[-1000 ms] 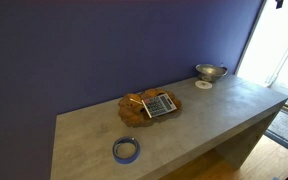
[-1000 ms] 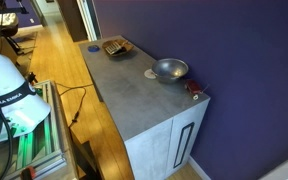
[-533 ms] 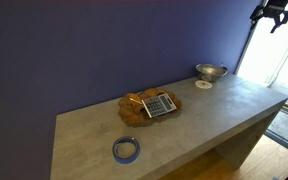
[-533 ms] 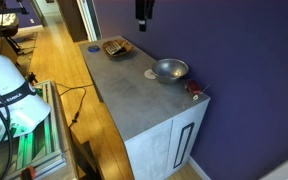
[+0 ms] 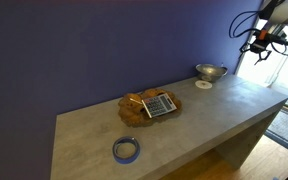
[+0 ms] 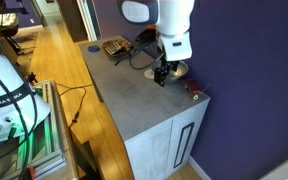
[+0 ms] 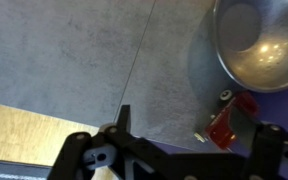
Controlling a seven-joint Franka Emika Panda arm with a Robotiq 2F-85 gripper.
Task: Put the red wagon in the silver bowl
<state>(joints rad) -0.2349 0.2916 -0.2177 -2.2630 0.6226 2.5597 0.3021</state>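
Note:
The red wagon (image 7: 229, 118) is below my gripper, to the right in the wrist view, so I will move that way and go down onto its end away from the bowl.
The red wagon (image 7: 229, 118) lies on the grey table top next to the silver bowl (image 7: 259, 45), close to the table's end; it also shows in an exterior view (image 6: 194, 88). The silver bowl stands upright and empty in both exterior views (image 5: 211, 72) (image 6: 177, 68). My gripper (image 7: 196, 132) is open and empty, hanging above the table beside the bowl, with the wagon near its right finger (image 7: 269, 135). It shows in both exterior views (image 5: 257, 50) (image 6: 160, 78). The wagon does not show in the view with the tape roll in front.
A flat brown tray (image 5: 134, 104) with a calculator-like thing on it sits mid-table, also in an exterior view (image 6: 114, 47). A blue tape roll (image 5: 126, 150) lies at the other end. A small white disc (image 5: 203, 85) lies beside the bowl. The table edge (image 6: 206, 100) is near the wagon.
The arm has come down into view from above and now hangs over the bowl end of the table. The wagon, bowl and tray have not moved.

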